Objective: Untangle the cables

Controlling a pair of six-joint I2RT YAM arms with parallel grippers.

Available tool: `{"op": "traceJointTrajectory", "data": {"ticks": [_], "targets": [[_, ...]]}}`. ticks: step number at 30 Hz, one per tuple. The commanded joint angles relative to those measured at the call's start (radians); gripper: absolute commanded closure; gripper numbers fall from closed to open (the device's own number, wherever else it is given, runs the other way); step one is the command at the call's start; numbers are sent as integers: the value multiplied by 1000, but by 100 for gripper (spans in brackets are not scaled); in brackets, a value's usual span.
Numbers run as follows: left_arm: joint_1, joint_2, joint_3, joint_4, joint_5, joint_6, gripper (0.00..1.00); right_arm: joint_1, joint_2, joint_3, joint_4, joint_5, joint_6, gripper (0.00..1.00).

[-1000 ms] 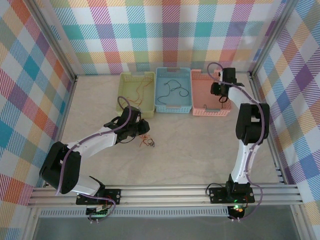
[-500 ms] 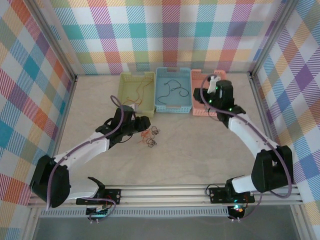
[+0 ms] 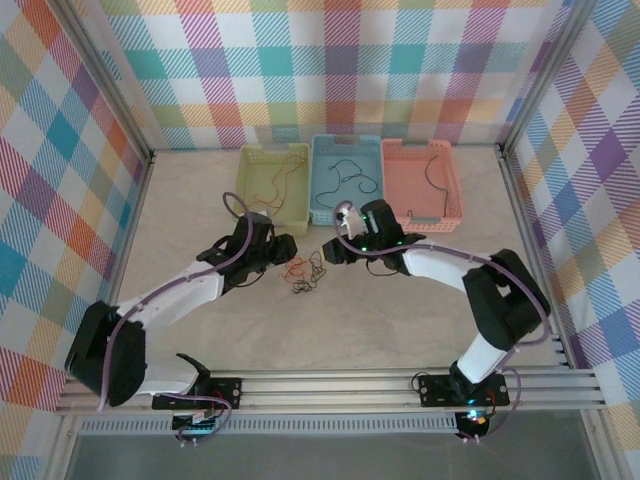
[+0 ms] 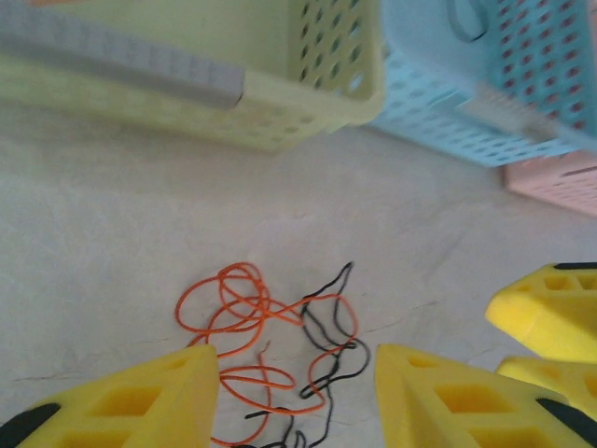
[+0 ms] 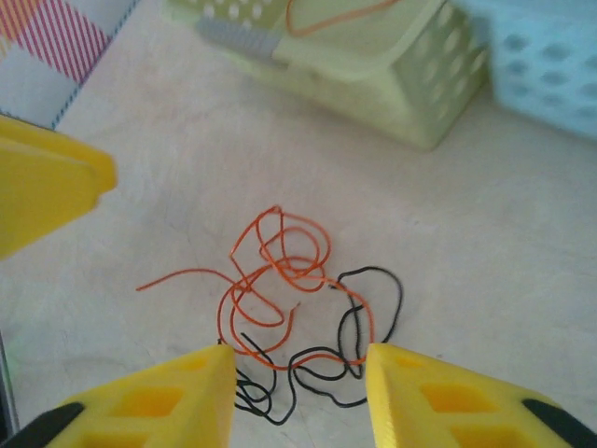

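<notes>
My left gripper will go down next with its open fingers around a piece of the orange cable's far loops below it, away from the black cable (image 4: 332,347), and it will close there.
A small tangle of thin orange cable (image 4: 244,305) and black cable (image 4: 332,347) lies on the table between the two grippers, seen from above as the tangle (image 3: 304,272). My left gripper (image 3: 285,250) hangs just left of it, open, its yellow fingers (image 4: 140,401) on either side of the wires' near end and holding nothing. My right gripper (image 3: 331,250) is just to the tangle's right, also open, with the orange cable (image 5: 278,271) and black cable (image 5: 378,313) in front of its fingers (image 5: 448,401). The left gripper's finger (image 5: 47,187) shows at the left of the right wrist view.
Three baskets stand in a row behind the tangle: yellow-green basket (image 3: 297,216) with thin orange and yellow wires inside, blue basket (image 3: 346,216) with a black wire, pink basket (image 3: 423,222) with a black wire. Checked walls enclose the table.
My right arm has swung from over the pink basket down and left to the tangle in mid-table. The left gripper has stayed beside the tangle, which shifted slightly away from the front.
</notes>
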Motion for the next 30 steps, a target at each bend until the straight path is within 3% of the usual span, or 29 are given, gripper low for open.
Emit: {"op": "traceJointTrajectory", "data": {"ticks": [1, 5, 12, 16, 21, 30], "targets": [[13, 72, 53, -40, 58, -14, 51, 12, 41, 40, -19, 4, -56, 54], [21, 135, 72, -49, 96, -31, 51, 16, 65, 39, 7, 1, -53, 51], [22, 190, 131, -170, 29, -28, 51, 20, 85, 56, -37, 49, -54, 48], [25, 237, 148, -182, 51, -35, 53, 21, 74, 48, -40, 76, -59, 48], [25, 260, 159, -183, 75, -37, 59, 21, 70, 46, -43, 86, -60, 49], [28, 289, 171, -178, 114, -28, 78, 21, 67, 43, -43, 91, -58, 49]]}}
